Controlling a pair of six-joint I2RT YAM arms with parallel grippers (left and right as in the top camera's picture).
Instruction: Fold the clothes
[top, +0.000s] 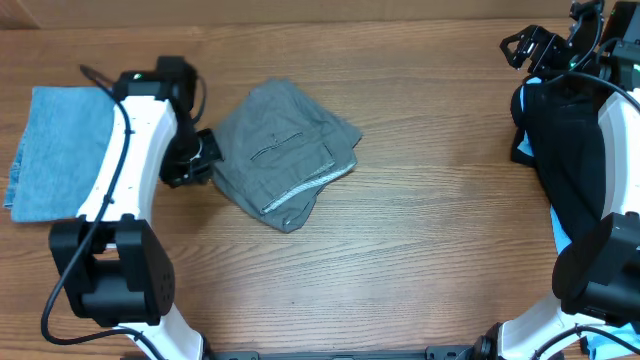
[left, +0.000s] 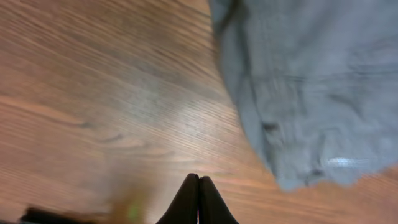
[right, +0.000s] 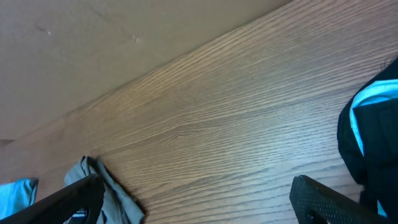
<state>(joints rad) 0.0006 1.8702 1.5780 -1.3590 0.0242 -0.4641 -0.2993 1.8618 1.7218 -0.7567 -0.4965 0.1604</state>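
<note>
My left gripper goes down away from my base onto the grey garment's edge (top: 221, 167) (left: 244, 111) facing the denim-blue garment next, then opens there.
The clothes lie in three places. A grey garment (top: 285, 150) with a stitched pocket lies folded on the table left of centre; in the left wrist view its edge (left: 311, 81) fills the upper right. My left gripper (top: 207, 150) sits just off its left edge, shut with nothing between the fingers (left: 199, 182), over bare wood. A denim-blue garment (top: 60, 150) lies flat at the far left. A black garment (top: 575, 150) is heaped at the right. Near the far right corner my right gripper (top: 530, 45) stands open and empty (right: 199, 202) above the table.
Light blue fabric (top: 565, 235) shows under the black heap, and as a stripe on it (right: 367, 102). The wooden table (top: 430, 230) stretches between the grey garment and the black heap. A tan wall (right: 93, 50) rises behind the table's far edge.
</note>
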